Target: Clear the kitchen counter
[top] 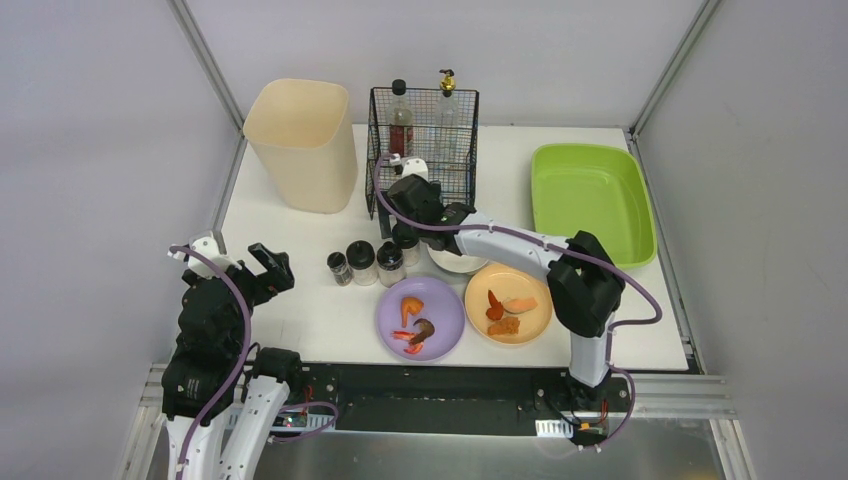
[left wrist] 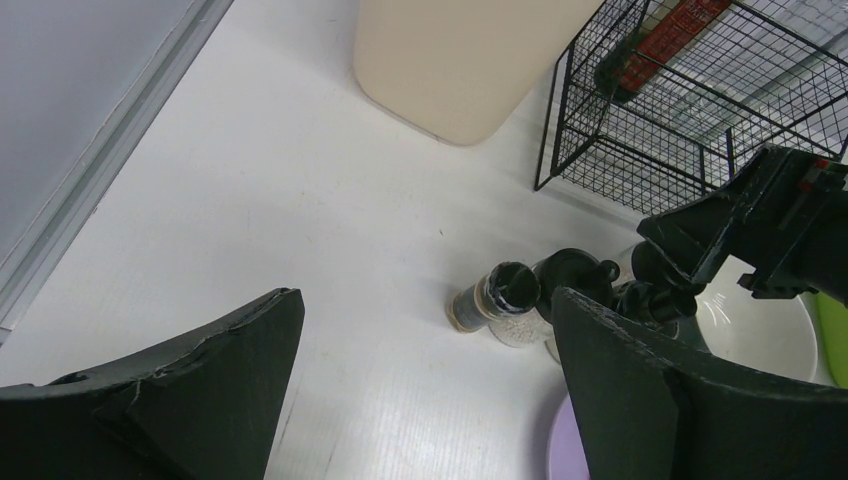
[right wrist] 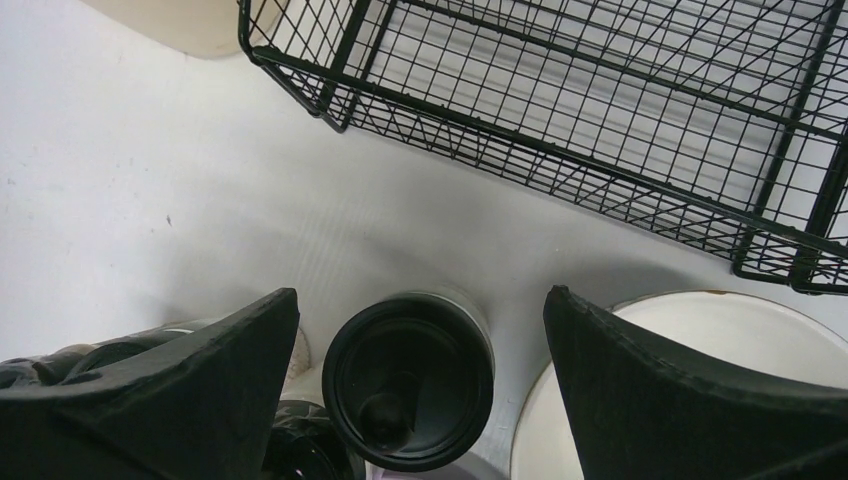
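Observation:
The rearmost jar's black lid (top: 404, 237) (right wrist: 409, 383) is below my open fingers and nearer my base, so my right gripper should move down and back around it next.
The kitchen counter (top: 290, 235) is a white tabletop. Several black-lidded spice jars (top: 361, 262) stand near its middle. My right gripper (top: 405, 228) is open and straddles the rearmost jar (right wrist: 410, 380), whose black lid sits between the fingers in the right wrist view, apart from both. My left gripper (top: 264, 268) is open and empty over the counter's left side. In the left wrist view it (left wrist: 425, 300) faces the jars (left wrist: 495, 300) from a distance. A purple plate (top: 440, 305) and an orange plate (top: 530, 325), each with food scraps, lie at the front.
A black wire basket (top: 425, 140) holding two bottles stands at the back, just behind the right gripper (right wrist: 420, 300). A beige bin (top: 300, 140) is back left, a lime-green tub (top: 590, 195) back right. A white bowl (top: 455, 262) sits right of the jars.

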Tool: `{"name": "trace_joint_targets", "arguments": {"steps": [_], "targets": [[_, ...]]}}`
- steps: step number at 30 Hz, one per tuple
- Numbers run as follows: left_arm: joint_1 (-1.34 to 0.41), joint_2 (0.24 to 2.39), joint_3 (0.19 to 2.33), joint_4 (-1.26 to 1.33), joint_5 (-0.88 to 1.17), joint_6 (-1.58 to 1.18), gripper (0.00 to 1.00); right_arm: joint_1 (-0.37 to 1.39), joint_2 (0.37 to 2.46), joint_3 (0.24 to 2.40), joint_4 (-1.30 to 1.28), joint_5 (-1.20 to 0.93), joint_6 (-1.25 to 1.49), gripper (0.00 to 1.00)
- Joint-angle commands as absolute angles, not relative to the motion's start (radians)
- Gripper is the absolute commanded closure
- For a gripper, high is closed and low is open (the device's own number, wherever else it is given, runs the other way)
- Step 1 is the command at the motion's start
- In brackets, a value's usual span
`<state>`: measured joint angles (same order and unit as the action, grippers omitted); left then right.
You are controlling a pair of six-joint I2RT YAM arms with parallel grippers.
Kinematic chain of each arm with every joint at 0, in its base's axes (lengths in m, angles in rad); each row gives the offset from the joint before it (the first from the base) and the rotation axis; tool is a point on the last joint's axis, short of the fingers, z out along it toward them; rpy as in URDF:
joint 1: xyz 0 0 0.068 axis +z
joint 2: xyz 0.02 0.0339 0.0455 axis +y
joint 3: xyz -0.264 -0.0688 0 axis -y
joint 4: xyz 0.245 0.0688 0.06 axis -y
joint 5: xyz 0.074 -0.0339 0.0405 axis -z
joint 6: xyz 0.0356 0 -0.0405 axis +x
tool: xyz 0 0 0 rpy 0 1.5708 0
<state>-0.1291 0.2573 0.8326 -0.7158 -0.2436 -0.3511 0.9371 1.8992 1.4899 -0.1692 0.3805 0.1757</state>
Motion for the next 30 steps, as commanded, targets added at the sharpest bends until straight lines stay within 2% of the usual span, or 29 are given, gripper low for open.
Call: {"name": "trace_joint_targets", "arguments": {"steps": [1, 30], "targets": [[-0.120, 0.270, 0.832, -0.686, -0.230, -0.342, 0.01, 0.951, 1.910, 1.531, -0.184, 0.428, 0.183, 0.04], [-0.120, 0.273, 0.831, -0.686, -0.221, -0.342, 0.01, 0.992, 1.922, 1.499, -0.285, 0.412, 0.177, 0.14]]}}
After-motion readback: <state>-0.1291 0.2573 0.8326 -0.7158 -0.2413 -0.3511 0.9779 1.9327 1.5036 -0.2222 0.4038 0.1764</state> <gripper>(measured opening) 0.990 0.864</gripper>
